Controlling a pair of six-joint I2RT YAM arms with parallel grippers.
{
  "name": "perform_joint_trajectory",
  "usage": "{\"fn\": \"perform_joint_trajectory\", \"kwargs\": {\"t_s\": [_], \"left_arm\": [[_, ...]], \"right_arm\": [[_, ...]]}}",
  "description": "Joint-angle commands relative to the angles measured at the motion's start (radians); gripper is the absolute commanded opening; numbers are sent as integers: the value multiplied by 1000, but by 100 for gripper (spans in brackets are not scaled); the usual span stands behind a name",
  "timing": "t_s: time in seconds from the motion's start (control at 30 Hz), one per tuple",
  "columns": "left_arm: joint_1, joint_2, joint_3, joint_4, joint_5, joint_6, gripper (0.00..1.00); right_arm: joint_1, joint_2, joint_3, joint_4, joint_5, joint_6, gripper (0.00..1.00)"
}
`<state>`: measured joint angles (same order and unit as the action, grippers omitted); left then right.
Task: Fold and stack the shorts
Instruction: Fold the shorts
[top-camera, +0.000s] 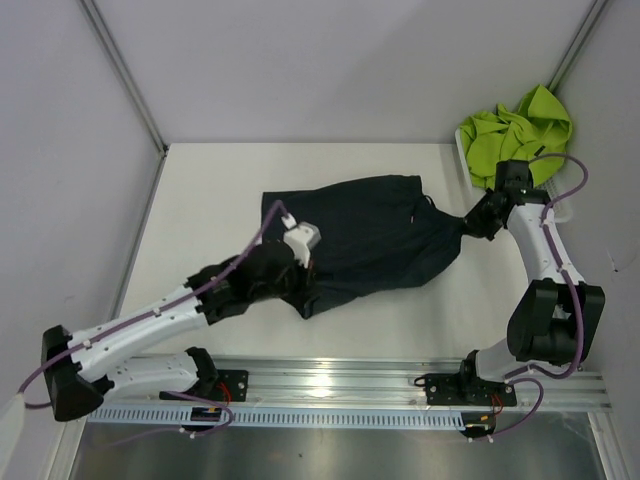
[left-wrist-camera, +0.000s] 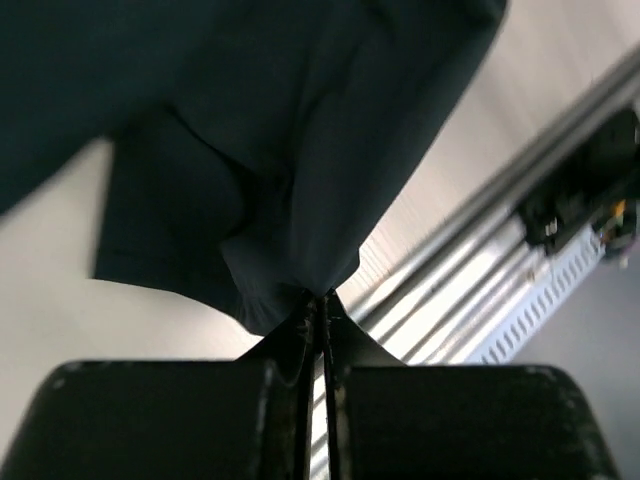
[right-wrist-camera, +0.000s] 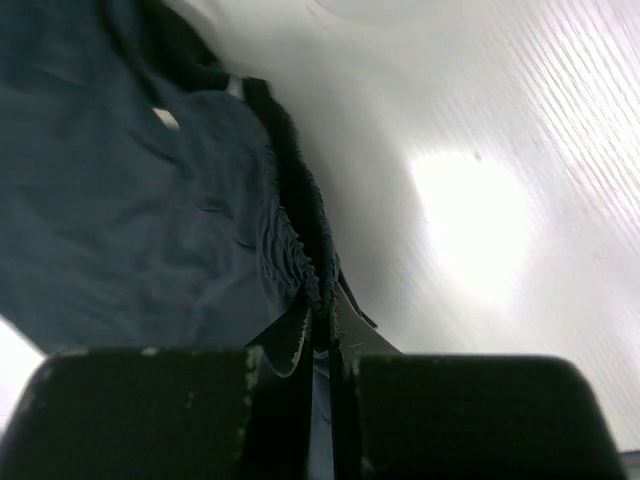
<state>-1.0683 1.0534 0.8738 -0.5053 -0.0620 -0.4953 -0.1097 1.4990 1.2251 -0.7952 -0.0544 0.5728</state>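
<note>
The shorts' far corner (top-camera: 414, 183) lies flat outward of the waistband, to its left in the top view, so next my right gripper will swing the waistband outward over that corner and release.
The dark navy shorts (top-camera: 372, 238) lie spread across the middle of the table, stretched between both arms. My left gripper (top-camera: 292, 275) is shut on a leg hem at the shorts' near left edge; the left wrist view shows the fabric (left-wrist-camera: 300, 150) pinched at my fingertips (left-wrist-camera: 321, 300). My right gripper (top-camera: 470, 224) is shut on the gathered waistband (right-wrist-camera: 300, 230) at the shorts' right end, pinched at my fingertips (right-wrist-camera: 320, 310). The lime green shorts (top-camera: 512, 140) lie crumpled in the far right corner.
A white basket rim (top-camera: 466, 165) shows under the green shorts at the far right. Grey walls close the table at the left and the back. The metal rail (top-camera: 400, 375) with the arm bases runs along the near edge.
</note>
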Motion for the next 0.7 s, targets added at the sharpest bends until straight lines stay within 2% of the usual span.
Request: {"fn": "perform_joint_trajectory", "kwargs": {"t_s": [0.0,0.07,0.27,0.37,0.67], "left_arm": [[167,-43,114,-110,33,92,0],[240,-43,146,-121,54,115,0],[562,-26,220,-105,194,190,0],[654,23,272,-95,220,205,0],[827,235,428,1,303,187,0]], "right_arm": [[-4,-10,146,-2,-36,55,0],[-4,38,195,-6,-76,76,0],[16,177,388,21,-165,179,0],[31,230,480,36,-177,231,0],[56,461,726,82,-208,324,0]]}}
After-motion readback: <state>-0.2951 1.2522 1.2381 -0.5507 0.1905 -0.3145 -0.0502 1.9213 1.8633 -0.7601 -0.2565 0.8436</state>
